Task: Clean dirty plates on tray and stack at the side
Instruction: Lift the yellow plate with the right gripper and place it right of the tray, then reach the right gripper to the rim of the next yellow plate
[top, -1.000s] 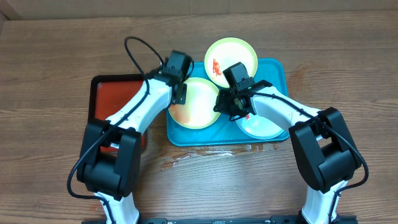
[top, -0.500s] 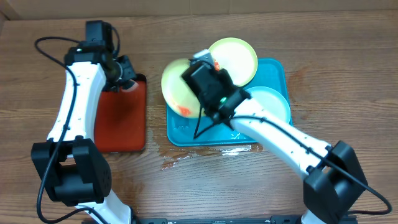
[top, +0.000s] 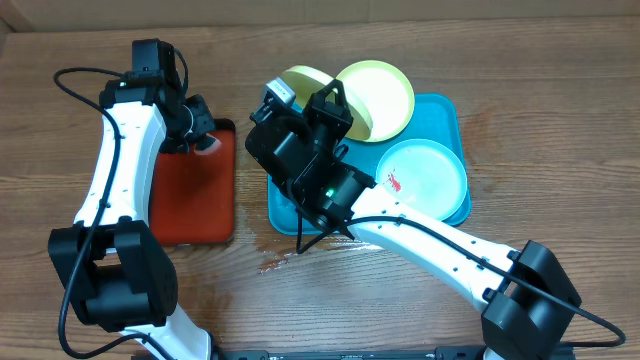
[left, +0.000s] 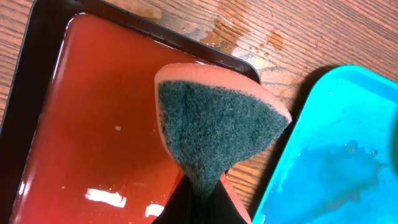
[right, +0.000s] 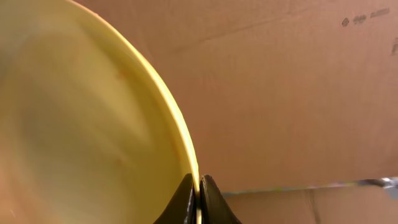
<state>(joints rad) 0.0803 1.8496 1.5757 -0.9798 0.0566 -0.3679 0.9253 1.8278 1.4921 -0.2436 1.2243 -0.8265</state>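
Observation:
My right gripper swings to the right in the overhead view next, past the turquoise tray (top: 450, 110). It lowers the plate flat onto the table, because that side of the table is clear.
My right gripper (top: 322, 102) is shut on the rim of a yellow-green plate (top: 300, 78) and holds it raised and tilted on edge above the turquoise tray (top: 450, 110); the wrist view shows the plate (right: 81, 124) pinched between the fingers (right: 199, 183). A second yellow-green plate (top: 385, 95) leans on the tray's far edge. A pale blue-white plate (top: 425, 180) with a small red smear lies in the tray at right. My left gripper (top: 195, 135) is shut on an orange sponge with a green scouring face (left: 217, 118), over the red tray's (left: 93, 137) far right corner.
The red tray (top: 195, 195) with a black rim lies left of the turquoise tray and holds shiny liquid. Water is spilled on the wooden table (top: 330, 250) in front of the turquoise tray. Cardboard stands behind the table (right: 298, 93).
My right gripper has lifted the yellow-green plate higher and turned it on edge, uncovering the tray's left part. My left gripper with the sponge has moved up and across to the red tray's corner.

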